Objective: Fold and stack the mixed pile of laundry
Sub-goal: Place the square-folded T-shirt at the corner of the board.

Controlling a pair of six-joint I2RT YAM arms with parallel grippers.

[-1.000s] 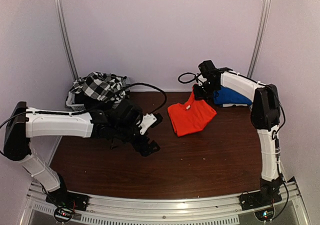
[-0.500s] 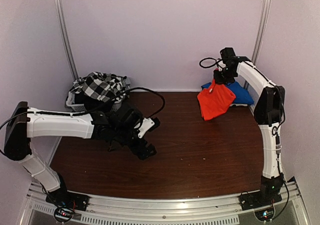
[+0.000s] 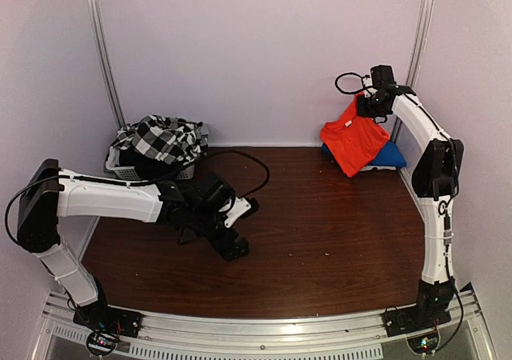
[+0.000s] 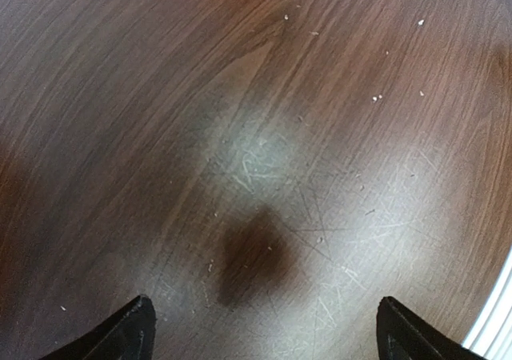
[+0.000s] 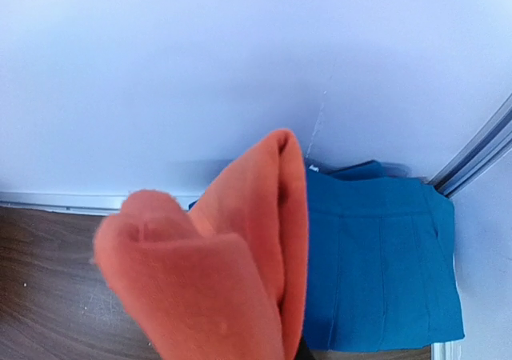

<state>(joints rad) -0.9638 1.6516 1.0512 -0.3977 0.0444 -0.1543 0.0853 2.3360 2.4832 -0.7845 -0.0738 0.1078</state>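
Note:
The orange-red garment (image 3: 354, 141) hangs past the blue garment's near edge, so I need to move my right gripper toward the corner bar and then down over the blue garment.
My right gripper (image 3: 366, 109) is shut on the folded orange-red garment (image 3: 354, 141) and holds it in the air at the back right, hanging over a folded blue garment (image 3: 388, 156) on the table. In the right wrist view the orange-red garment (image 5: 232, 280) fills the front and hides the fingers, with the blue garment (image 5: 384, 264) behind it. The black-and-white checked garment (image 3: 160, 138) lies heaped in the white basket (image 3: 120, 169) at the back left, with dark cloth under it. My left gripper (image 3: 238, 224) is open and empty low over bare wood; its fingertips (image 4: 128, 328) show wide apart.
The brown table (image 3: 320, 240) has walls on three sides and metal rails in the back corners. A black cable (image 3: 240, 148) loops from the left arm near the basket. The table's white front edge (image 4: 496, 320) shows in the left wrist view.
My right gripper has lifted the orange-red garment off the table and carried it back and to the right, over the blue garment. My left gripper has moved a little toward the front.

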